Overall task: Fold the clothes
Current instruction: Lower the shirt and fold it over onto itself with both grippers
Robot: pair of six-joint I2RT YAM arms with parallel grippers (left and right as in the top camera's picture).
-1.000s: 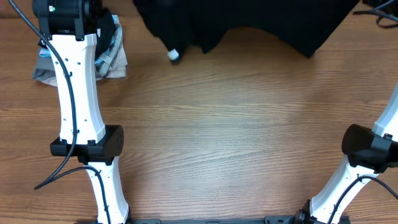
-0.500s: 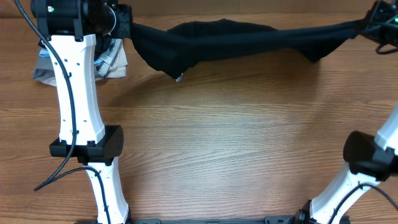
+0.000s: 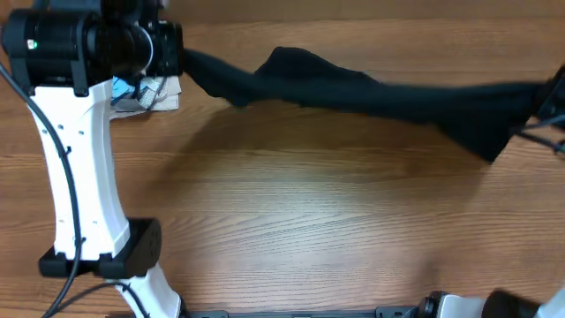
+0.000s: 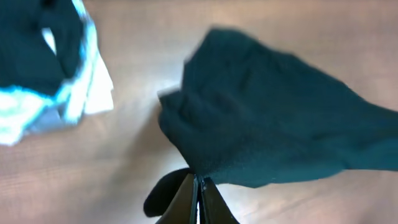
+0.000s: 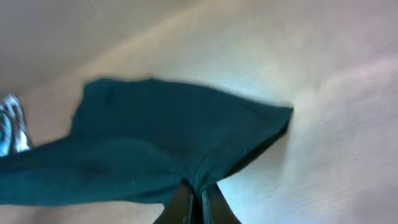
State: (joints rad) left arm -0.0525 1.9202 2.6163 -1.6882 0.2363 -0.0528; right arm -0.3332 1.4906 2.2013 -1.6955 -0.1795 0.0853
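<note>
The left gripper lowers onto the rest of the black garment next and releases the pinched end there, folding it over, since that end still hangs above its shadow.
The black garment [image 3: 371,93] hangs stretched in a long band above the table, from the far left to the right edge. My left gripper [image 3: 177,55] is shut on its left end; in the left wrist view the fabric [image 4: 273,130] spreads out from the pinched fingertips [image 4: 198,182]. My right gripper [image 3: 552,102] is shut on its right end at the frame's edge; in the right wrist view the cloth [image 5: 149,149] bunches into the closed fingers [image 5: 198,190]. The white neck label is hidden.
A pile of folded clothes [image 3: 146,88], light blue and pale, lies at the far left behind the left arm, also in the left wrist view [image 4: 56,81]. The wooden table [image 3: 309,212] lies under the garment.
Both arms have moved toward the near side with the garment. The cloth has gone from a wide sheet at the far edge to a taut band, its right end lower now.
</note>
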